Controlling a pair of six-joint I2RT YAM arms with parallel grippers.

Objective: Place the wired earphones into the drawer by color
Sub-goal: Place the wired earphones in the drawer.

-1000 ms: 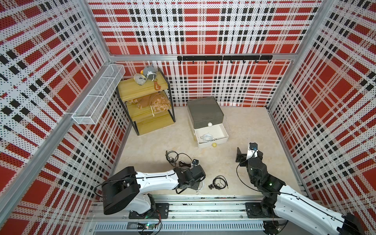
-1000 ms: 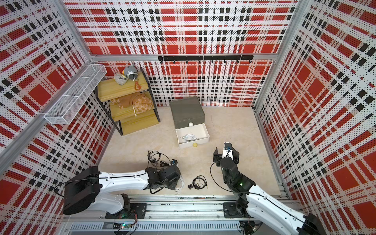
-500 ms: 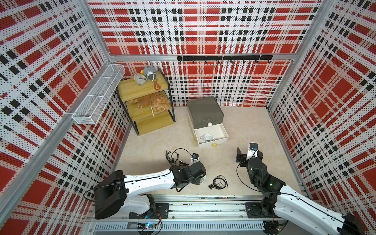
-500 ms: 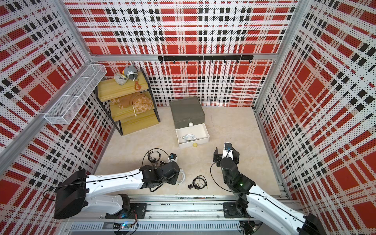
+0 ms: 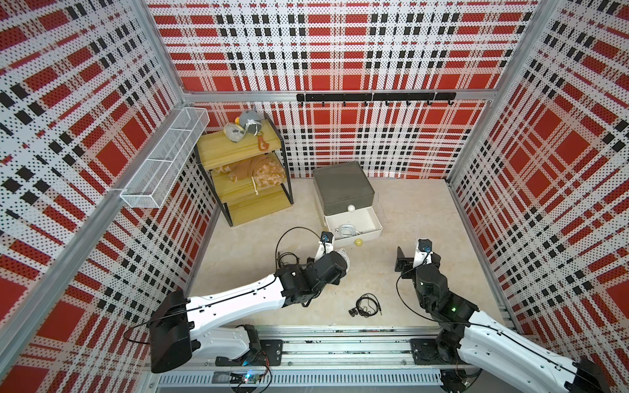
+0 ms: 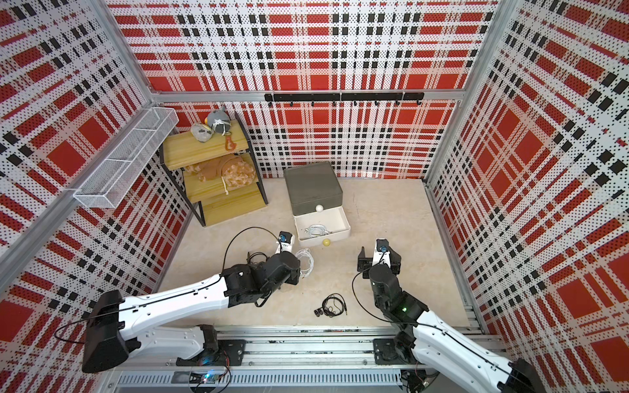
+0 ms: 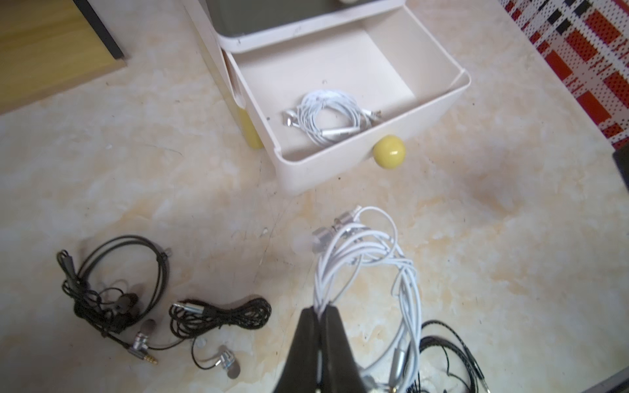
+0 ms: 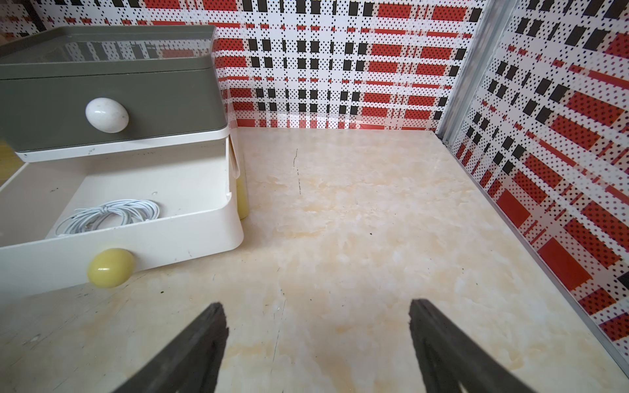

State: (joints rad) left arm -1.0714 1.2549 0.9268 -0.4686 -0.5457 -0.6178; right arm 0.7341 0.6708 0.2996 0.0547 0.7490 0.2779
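Note:
My left gripper swings outward over the pulled-out white drawer next. It releases the earphones bundle onto the white earphones coil inside, since that drawer already holds white earphones.
My left gripper (image 7: 320,308) is shut on a white wired earphones bundle (image 7: 362,251), which hangs just above the floor a short way in front of the drawer chest (image 5: 342,183). The chest's white tier (image 7: 371,149) with the yellow knob stands pulled out, and another white earphones coil (image 7: 328,115) lies inside it. Black earphones (image 7: 112,292) and a second black bundle (image 7: 221,314) lie on the floor beside the left gripper. One more black set (image 5: 366,305) lies near the front edge. My right gripper (image 8: 318,316) is open and empty over bare floor, right of the drawer.
A yellow wooden shelf rack (image 5: 245,177) with soft toys stands at the back left. A white wire basket (image 5: 163,163) hangs on the left wall and a black hook rail (image 5: 374,97) on the back wall. Plaid walls close in the floor on three sides.
My left gripper has risen from the floor and moved toward the open white tier, carrying the white earphones bundle. The right arm has stayed still.

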